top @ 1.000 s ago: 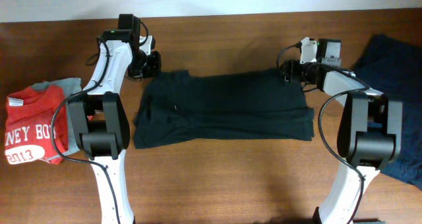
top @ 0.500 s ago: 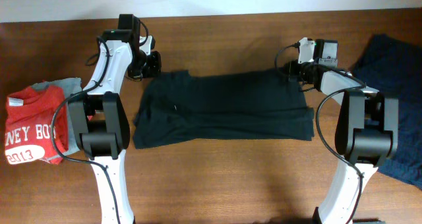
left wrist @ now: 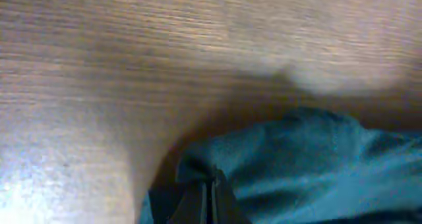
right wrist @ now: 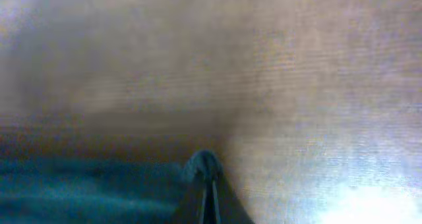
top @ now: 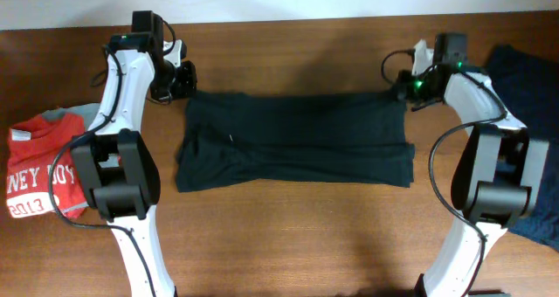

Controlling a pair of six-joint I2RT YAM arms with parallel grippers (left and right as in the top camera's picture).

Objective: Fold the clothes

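Observation:
Next, with both far corners of the black T-shirt pinched, the right gripper carries its corner back over it toward the T-shirt's near edge [top: 403,176], then releases.
The clothes in play are a black T-shirt [top: 297,144] lying flat and wide across the middle of the table. My left gripper [top: 179,80] is at its far left corner, shut on a pinch of the fabric. In the left wrist view the closed fingers [left wrist: 198,204] hold a bunched dark fold [left wrist: 310,151]. My right gripper [top: 407,89] is at the far right corner, also shut on the cloth. The right wrist view shows a small loop of fabric [right wrist: 201,163] caught between its tips. The shirt's far edge runs straight between the two grippers.
A red printed shirt [top: 39,175] lies over grey cloth at the table's left edge. A dark blue garment [top: 533,113] sits at the right edge. The table's far edge [top: 288,19] runs close behind both grippers.
The right gripper closed on the shirt's far right corner. Both arms then moved outward and back, stretching the far edge straight.

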